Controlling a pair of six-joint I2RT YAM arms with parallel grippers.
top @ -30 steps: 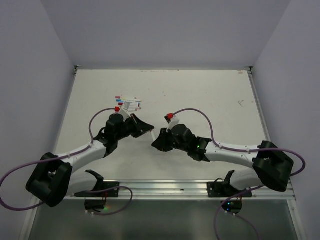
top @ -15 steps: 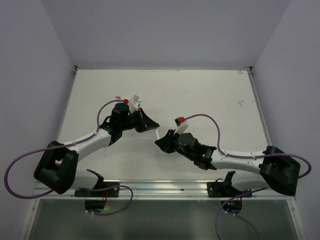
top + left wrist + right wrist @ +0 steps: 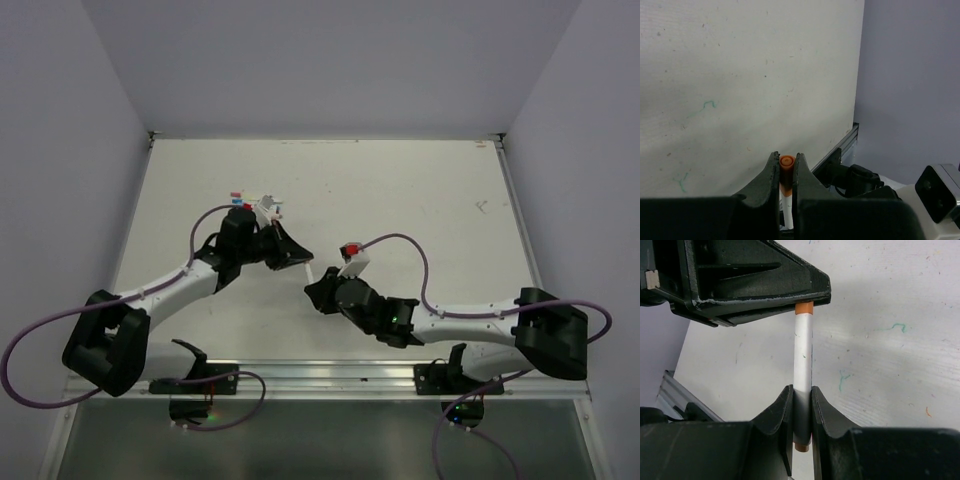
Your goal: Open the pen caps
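The pen cap needs to be pulled off, carried back and down, and released by my left gripper, as bare tabletop toward the bar (image 3: 317,323) lies below and behind it.
One white pen (image 3: 311,272) is held between both grippers above the middle of the table. My left gripper (image 3: 300,258) is shut on its orange pen cap (image 3: 786,167), with the white barrel (image 3: 786,210) running back between the fingers. My right gripper (image 3: 318,290) is shut on the barrel (image 3: 803,355) near its other end. In the right wrist view the cap (image 3: 804,308) still sits on the barrel, right at the left gripper's fingers (image 3: 750,280). The other pens (image 3: 262,203), with red and blue caps, lie behind the left wrist, partly hidden.
The white table (image 3: 420,200) has grey walls on the left, back and right. A metal rail (image 3: 330,375) runs along the near edge between the arm bases. Purple cables (image 3: 400,245) loop above both arms.
Both arms have shifted while holding the same pen. The left wrist has stayed close to the pen pile. The right gripper has moved a little left and nearer.
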